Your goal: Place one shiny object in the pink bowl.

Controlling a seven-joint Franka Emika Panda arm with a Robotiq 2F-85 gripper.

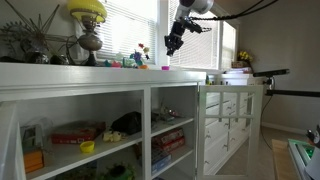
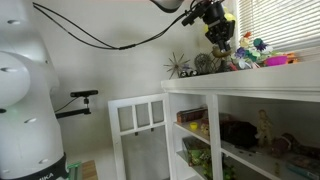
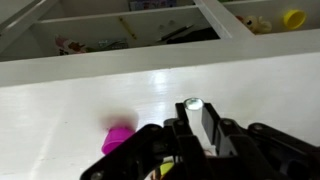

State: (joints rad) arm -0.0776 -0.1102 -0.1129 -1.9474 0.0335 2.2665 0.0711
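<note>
The gripper carries the shiny object to the left in the wrist view next, turning, and releases it above the pink bowl (image 2: 275,62) (image 3: 118,138), which stands on that side.
In the wrist view my gripper (image 3: 195,107) is shut on a small shiny object (image 3: 192,103), a silvery round piece pinched at the fingertips above the white shelf top (image 3: 60,100). A blurred magenta-pink shape (image 3: 118,135) lies on the shelf top just left of the fingers; I cannot tell whether it is the bowl. In both exterior views the gripper (image 1: 173,44) (image 2: 219,37) hangs a little above the shelf top. A low light-pink thing that looks like the pink bowl (image 1: 165,68) (image 2: 275,62) sits below and beside it among small coloured trinkets (image 1: 140,55).
A yellow-topped lamp (image 1: 88,12) and spiky metal ornaments (image 1: 30,45) (image 2: 180,65) stand on the shelf top. Window blinds (image 1: 130,25) are behind. Shelves below hold books and boxes (image 1: 75,133). A white cabinet (image 2: 140,120) adjoins the end.
</note>
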